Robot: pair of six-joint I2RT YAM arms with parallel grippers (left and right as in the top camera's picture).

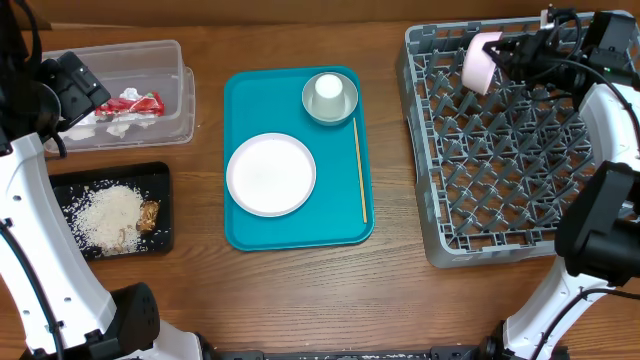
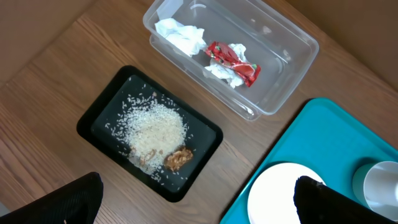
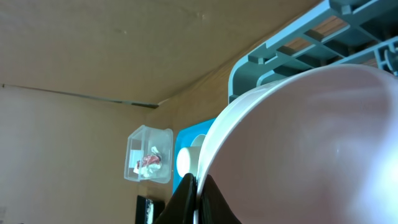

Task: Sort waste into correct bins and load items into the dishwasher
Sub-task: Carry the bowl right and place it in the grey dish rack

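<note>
The pink bowl shifts with my right gripper to the right in the overhead view and slightly back next, over the dishwasher rack's empty wires (image 1: 504, 74) beside the bowl.
My right gripper (image 1: 503, 50) is shut on the rim of a pink bowl (image 1: 481, 62) and holds it on edge over the far left part of the grey dishwasher rack (image 1: 500, 215). In the right wrist view the bowl (image 3: 311, 143) fills the lower right of the frame, its rim pinched between my fingers (image 3: 198, 193). A teal tray (image 1: 245, 230) holds a white plate (image 1: 270, 174), a white cup in a grey-green bowl (image 1: 329, 95) and a chopstick (image 1: 360, 170). My left gripper (image 2: 193, 202) is open and empty, above the table between the black tray (image 2: 106, 106) and the plate (image 2: 273, 196).
A clear bin (image 1: 170, 60) at the far left holds crumpled white paper and a red wrapper (image 1: 135, 103). A black tray (image 1: 60, 190) with rice and a brown food scrap (image 1: 148, 215) lies in front of it. A cardboard wall stands behind the table.
</note>
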